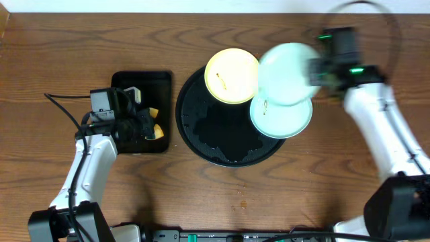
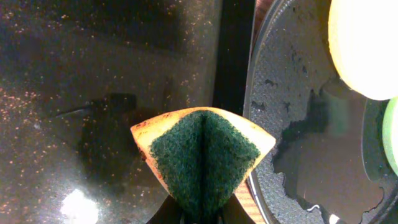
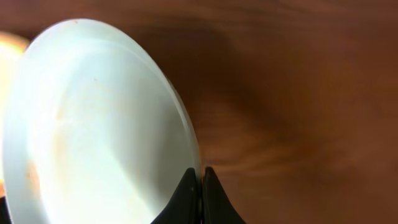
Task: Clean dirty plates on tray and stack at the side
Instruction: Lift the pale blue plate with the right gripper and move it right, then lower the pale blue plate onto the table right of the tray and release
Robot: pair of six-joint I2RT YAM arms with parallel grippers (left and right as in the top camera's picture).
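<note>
I will move my right gripper to the right in the overhead view next and lower its plate. I will release the plate on the bare wooden table, where space is clear.
The round black tray point(image 1: 222, 138) holds a pale yellow plate point(image 1: 232, 75) at its far rim and a mint-green plate point(image 1: 282, 119) at its right rim. A second mint-green plate point(image 1: 287, 72) hangs tilted above them, my right gripper point(image 1: 316, 70) shut on its right rim. In the right wrist view this plate point(image 3: 93, 130) fills the left half, its edge pinched by the gripper point(image 3: 200, 180). My left gripper point(image 1: 153, 124) is shut on a folded yellow-and-green sponge point(image 2: 204, 152) over the rectangular tray, left of the round tray point(image 2: 292, 143).
A small rectangular black tray point(image 1: 142, 84) lies left of the round tray. Wet patches glisten on the round tray's floor. Bare wooden table point(image 1: 322, 175) surrounds both trays. Small crumbs lie near the front edge point(image 1: 242, 202).
</note>
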